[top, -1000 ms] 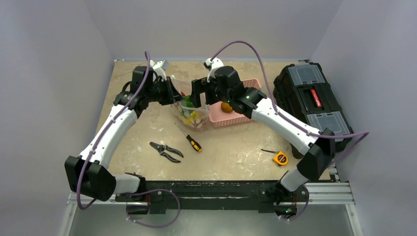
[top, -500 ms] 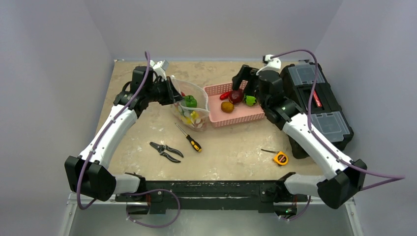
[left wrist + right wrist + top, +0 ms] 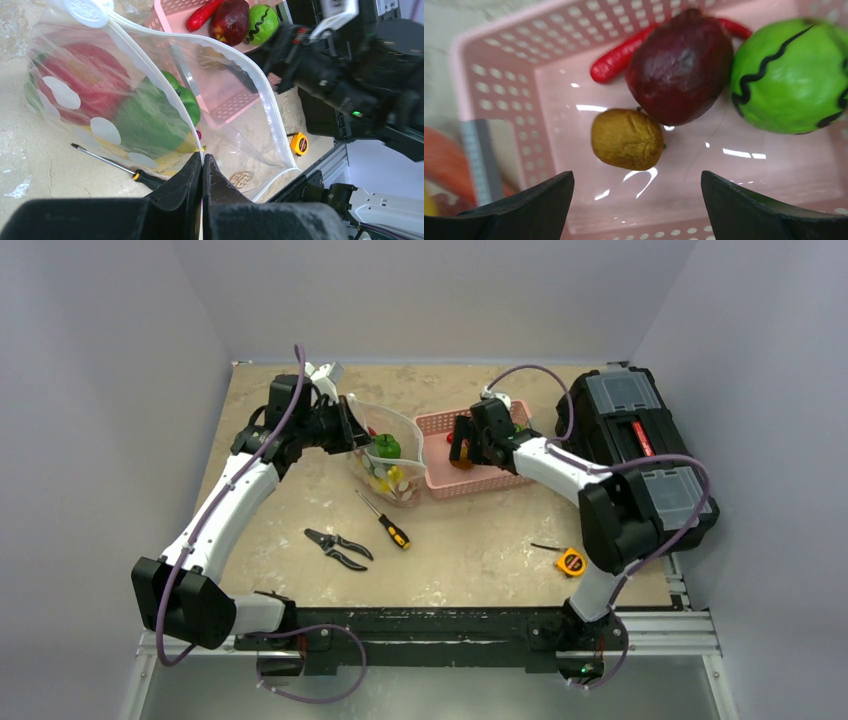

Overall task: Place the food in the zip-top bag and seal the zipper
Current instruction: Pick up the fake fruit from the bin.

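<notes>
Next, my right gripper lowers its open fingers around the sides of the brown piece [image 3: 461, 459] [image 3: 627, 139] and closes, since the piece lies below, lined up with their gap.
The zip-top bag [image 3: 392, 472], clear with white dots, stands open left of the pink basket [image 3: 485, 487]. It holds a green pepper [image 3: 386, 447] and red and yellow food [image 3: 90, 75]. My left gripper [image 3: 202, 156] is shut on the zipper [image 3: 186, 117] at the near mouth edge and holds the mouth open; it also shows in the top view [image 3: 352, 427]. My right gripper [image 3: 637, 175] is open and empty, low over the basket, just short of a brown piece [image 3: 627, 139]. A dark red piece [image 3: 680, 67], a red chili [image 3: 616, 62] and a green striped ball [image 3: 791, 75] lie beyond it.
A screwdriver [image 3: 385, 520] and cutters [image 3: 338, 548] lie in front of the bag. A yellow tape measure [image 3: 571, 562] lies at the front right. A black toolbox [image 3: 635, 450] stands at the right, beside the basket.
My right gripper has left the bag's mouth, swung over the basket's far side and come down over the brown piece. The green pepper now shows in the bag. The left arm has not moved.
</notes>
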Motion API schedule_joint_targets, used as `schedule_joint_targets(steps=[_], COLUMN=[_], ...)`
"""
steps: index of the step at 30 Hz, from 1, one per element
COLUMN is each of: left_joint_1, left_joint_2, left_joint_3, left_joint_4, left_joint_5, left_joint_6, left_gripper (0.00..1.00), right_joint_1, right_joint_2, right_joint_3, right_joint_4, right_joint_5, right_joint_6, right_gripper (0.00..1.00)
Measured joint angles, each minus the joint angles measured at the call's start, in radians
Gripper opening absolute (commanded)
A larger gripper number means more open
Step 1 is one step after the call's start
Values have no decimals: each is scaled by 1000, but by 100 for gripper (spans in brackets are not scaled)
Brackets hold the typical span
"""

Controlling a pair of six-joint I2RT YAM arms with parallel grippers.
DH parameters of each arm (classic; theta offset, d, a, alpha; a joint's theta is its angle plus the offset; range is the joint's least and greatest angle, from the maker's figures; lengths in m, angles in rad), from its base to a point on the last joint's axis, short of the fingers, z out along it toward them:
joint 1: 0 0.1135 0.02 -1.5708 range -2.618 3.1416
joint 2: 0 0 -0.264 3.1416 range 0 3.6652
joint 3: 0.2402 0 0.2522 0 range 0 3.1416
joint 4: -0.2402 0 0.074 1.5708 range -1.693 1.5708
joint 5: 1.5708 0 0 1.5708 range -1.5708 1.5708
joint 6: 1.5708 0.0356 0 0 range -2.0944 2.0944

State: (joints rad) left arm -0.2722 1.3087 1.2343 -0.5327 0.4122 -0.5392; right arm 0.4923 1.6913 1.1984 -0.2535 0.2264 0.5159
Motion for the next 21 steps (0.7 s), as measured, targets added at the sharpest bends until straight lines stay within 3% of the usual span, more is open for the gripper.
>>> schedule_joint_targets(steps=[5,21], left_joint_1=[0,0], left_joint_2=[0,0], left_joint_3=[0,0], left_joint_4=[0,0], left_joint_5=[0,3], left_joint_6=[0,0], left_gripper=[0,0], right_joint_1=[0,2], right_joint_2=[122,170], right_joint_3=[7,10], right_joint_4=[-23,-1], right_joint_5=[-47,-8], right_joint_6=[-4,-28], right_gripper=[97,97])
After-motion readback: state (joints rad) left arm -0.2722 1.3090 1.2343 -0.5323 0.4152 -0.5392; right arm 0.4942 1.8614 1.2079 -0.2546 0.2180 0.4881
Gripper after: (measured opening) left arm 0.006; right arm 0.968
